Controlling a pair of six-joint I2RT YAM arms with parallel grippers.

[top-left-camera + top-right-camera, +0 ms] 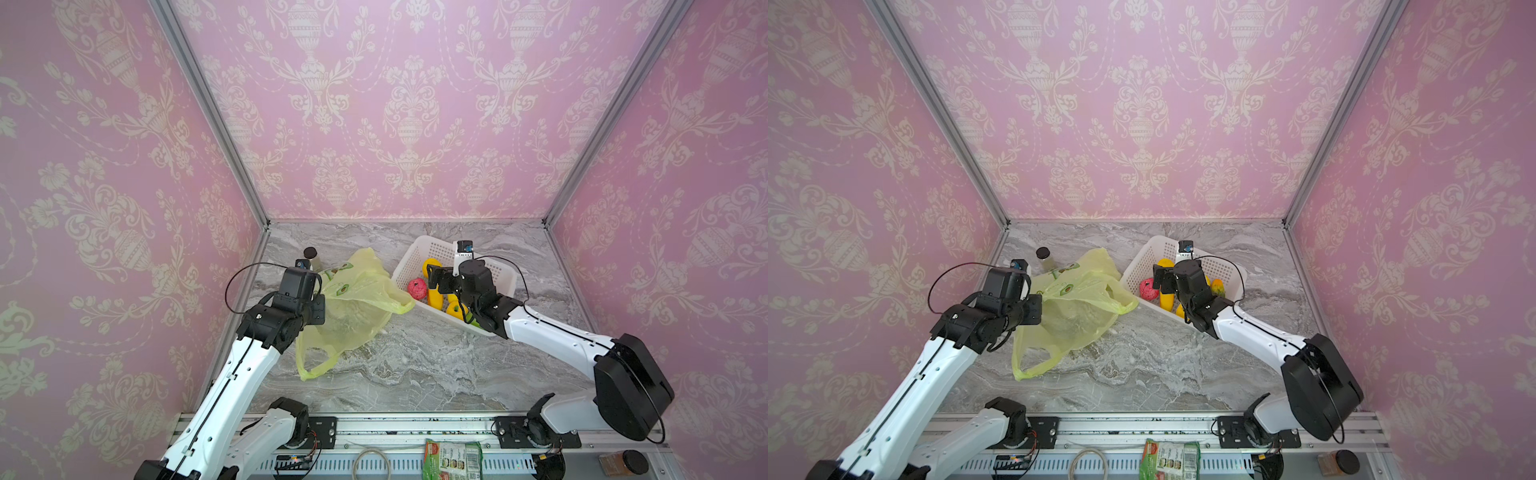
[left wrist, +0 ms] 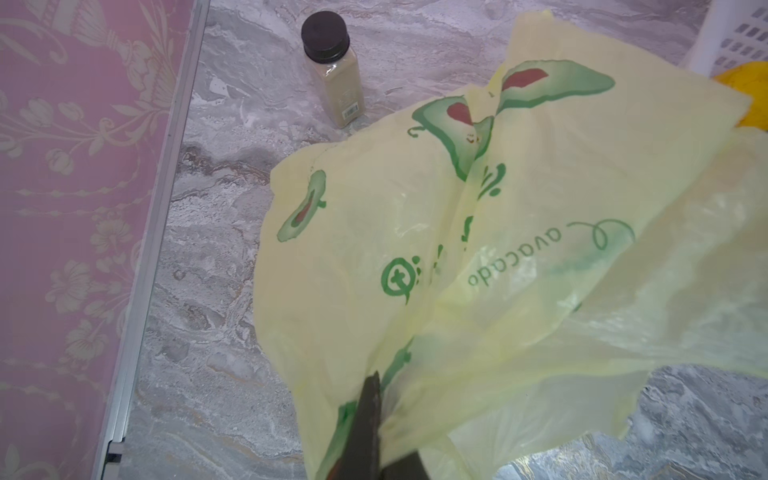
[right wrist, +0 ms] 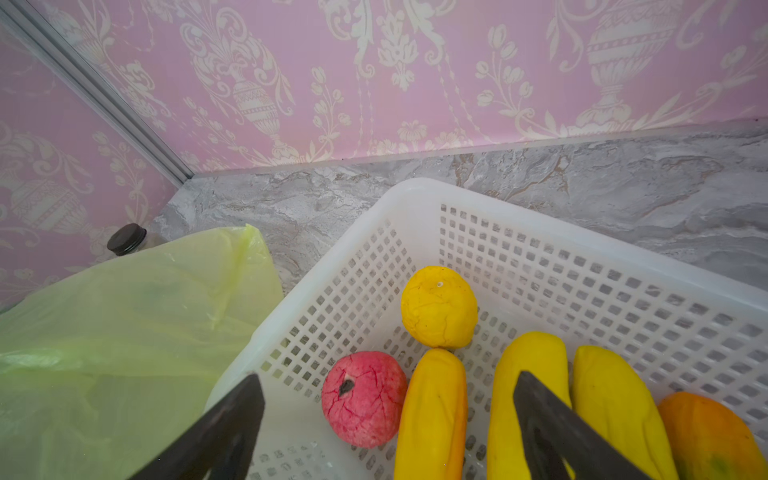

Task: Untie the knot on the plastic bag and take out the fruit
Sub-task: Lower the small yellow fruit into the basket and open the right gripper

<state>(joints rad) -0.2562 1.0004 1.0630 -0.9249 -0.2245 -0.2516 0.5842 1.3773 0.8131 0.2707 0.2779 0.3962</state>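
Note:
I need to lift my left gripper up and outward next. Then I will let go of the fold over the marble beside the black-capped bottle, because the fruit is already in the basket.
The yellow-green plastic bag hangs from my left gripper over the left of the marble top, one handle loop trailing toward the front. No knot shows. My left gripper is shut on a fold of the bag. The fruit sits in the white basket: a pink ball, a round yellow piece, yellow oblongs and an orange piece. My right gripper hangs open over them, holding nothing.
A small bottle with a black cap stands behind the bag near the left wall. The basket touches the bag's right edge. A food packet and a jar lie on the front rail.

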